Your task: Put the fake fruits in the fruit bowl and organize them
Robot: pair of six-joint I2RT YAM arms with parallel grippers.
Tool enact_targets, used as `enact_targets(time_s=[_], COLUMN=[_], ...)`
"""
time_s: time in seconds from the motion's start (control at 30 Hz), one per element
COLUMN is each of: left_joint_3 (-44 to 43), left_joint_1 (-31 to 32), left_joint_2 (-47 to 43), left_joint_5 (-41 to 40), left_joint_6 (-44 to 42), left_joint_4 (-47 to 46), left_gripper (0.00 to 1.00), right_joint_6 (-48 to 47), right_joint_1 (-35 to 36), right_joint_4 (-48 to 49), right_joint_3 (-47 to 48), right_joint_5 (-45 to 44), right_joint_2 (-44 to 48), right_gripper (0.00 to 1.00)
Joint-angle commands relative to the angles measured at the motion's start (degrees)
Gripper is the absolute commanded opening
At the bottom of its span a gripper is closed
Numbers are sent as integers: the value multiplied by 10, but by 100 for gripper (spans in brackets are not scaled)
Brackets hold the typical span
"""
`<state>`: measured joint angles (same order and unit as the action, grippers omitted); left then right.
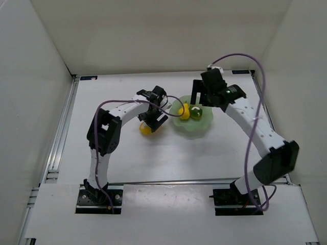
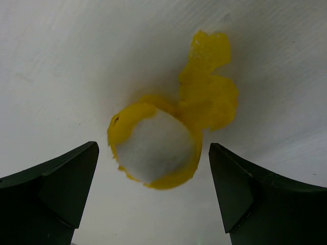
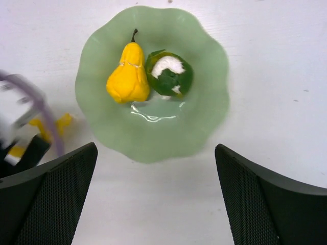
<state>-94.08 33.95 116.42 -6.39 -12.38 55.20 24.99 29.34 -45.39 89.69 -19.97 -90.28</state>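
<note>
My left gripper moves down a little over the yellow piece's round white-patched end (image 1: 145,128) (image 2: 155,147) next and closes on it, since that end lies between its open fingers.
The pale green wavy-rimmed fruit bowl (image 1: 193,128) (image 3: 204,117) holds the yellow pear (image 1: 184,111) (image 3: 127,76) and a dark green round fruit (image 1: 196,113) (image 3: 169,72) with a white patch, side by side. The yellow piece with a curved tail and white patch (image 1: 144,129) (image 2: 156,148) lies on the table left of the bowl. My left gripper (image 1: 153,121) (image 2: 153,148) is open, its fingers either side of that piece and not touching it. My right gripper (image 1: 200,101) (image 3: 156,148) is open and empty above the bowl's rim.
White walls enclose the table on three sides. A purple cable (image 3: 46,112) and part of the left gripper show at the left of the right wrist view, with the yellow piece (image 3: 56,125) beside them.
</note>
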Motion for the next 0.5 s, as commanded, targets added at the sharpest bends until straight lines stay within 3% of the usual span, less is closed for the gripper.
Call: enact_targets(time_s=[0.0,0.27,0.3,0.47], left_joint_3=[-39,-9,4,-1], left_joint_1=[-2,-2,-2,-2], left_joint_2=[19,44,44,14], left_joint_5=[2,68,75,92], left_joint_6=[5,17,17,11], left_joint_4=[27,38,31,19], left_gripper=[100,100,96,53], right_joint_6=[-7,39,39,51], right_joint_1=[-13,-25,-25,-25], right_joint_4=[6,13,13,13], right_joint_3=[-63,-153,-160,-171], right_joint_5=[-34,-68,-68,-68], right_joint_2=[57,134,139,139], right_gripper=[100,100,100,100])
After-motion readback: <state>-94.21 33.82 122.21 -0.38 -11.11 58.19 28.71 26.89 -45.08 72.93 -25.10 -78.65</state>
